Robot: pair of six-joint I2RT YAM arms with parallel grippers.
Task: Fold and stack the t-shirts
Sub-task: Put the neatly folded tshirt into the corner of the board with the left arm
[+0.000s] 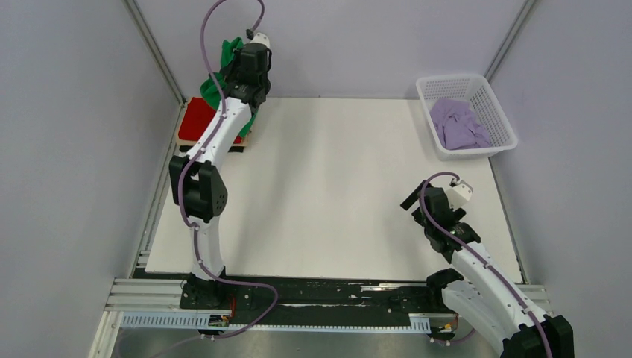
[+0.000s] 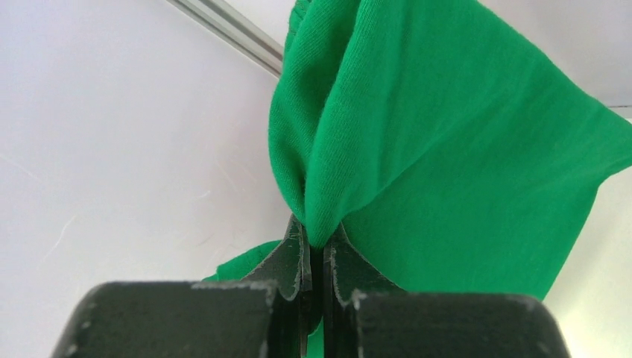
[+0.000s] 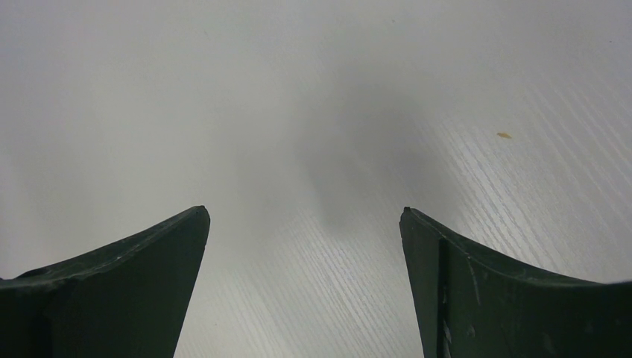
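The left gripper carries the green t-shirt down and left in the top view, over the folded red t-shirt [image 1: 200, 119] next, since much of it lies uncovered.
My left gripper [image 1: 240, 74] is raised at the table's far left corner and is shut on the bright green t-shirt [image 1: 229, 54], which hangs bunched around it. In the left wrist view the gripper [image 2: 317, 246] pinches a fold of the green t-shirt [image 2: 447, 149]. A folded red t-shirt [image 1: 200, 119] lies below it at the far left edge, on a stack whose lower layers are mostly hidden. A lilac t-shirt [image 1: 458, 123] lies crumpled in the white basket [image 1: 498, 112]. My right gripper [image 1: 422, 203] is open and empty over bare table [image 3: 313, 149] at the right.
The white lattice basket stands at the far right corner. The white table [image 1: 335, 186] ends at grey walls behind and to both sides. Metal frame posts [image 1: 153, 48] rise at the far corners.
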